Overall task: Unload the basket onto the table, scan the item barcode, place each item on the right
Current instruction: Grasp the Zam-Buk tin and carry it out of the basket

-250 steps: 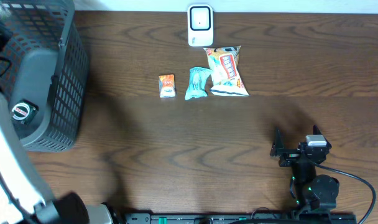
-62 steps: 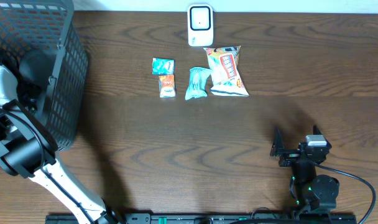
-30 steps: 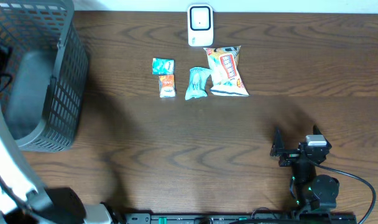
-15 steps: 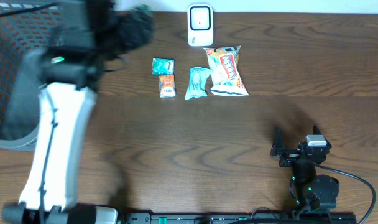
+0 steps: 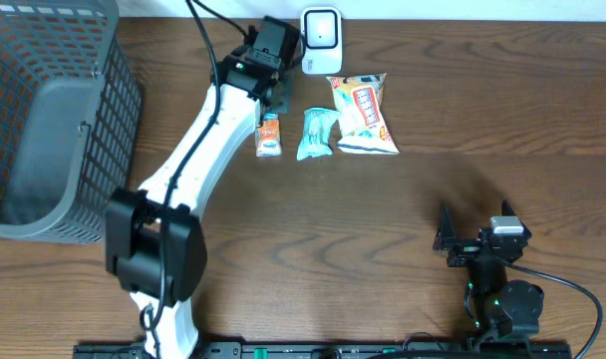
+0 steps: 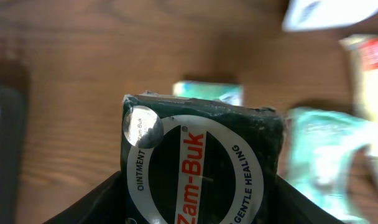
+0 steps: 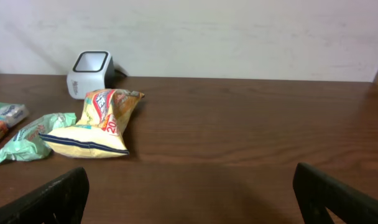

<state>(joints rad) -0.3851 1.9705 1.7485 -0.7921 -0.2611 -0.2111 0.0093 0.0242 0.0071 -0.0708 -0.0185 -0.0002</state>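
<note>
My left gripper holds the box (image 6: 201,155) and needs to move back and down to release it beside the orange packet, because the table is bare there.
My left gripper (image 6: 198,208) is shut on a dark green Zam-Buk ointment box (image 6: 201,155), its round label facing the wrist camera. Seen from overhead, the left gripper (image 5: 274,48) hovers at the back of the table, just left of the white scanner (image 5: 321,40); the box is hidden under it there. The scanner shows as a blurred white shape (image 6: 322,14) at the top right of the left wrist view. My right gripper (image 5: 474,227) rests open and empty near the front right, with bare table between its fingers (image 7: 55,199).
Packets lie in a row before the scanner: an orange one (image 5: 269,138), a teal one (image 5: 318,133) and a chips bag (image 5: 363,113). A small green packet (image 6: 207,92) lies under the held box. A grey basket (image 5: 119,110) stands at the left.
The left arm has swung out of the basket and rightward across the table to the scanner, carrying the box. The right arm has not moved.
</note>
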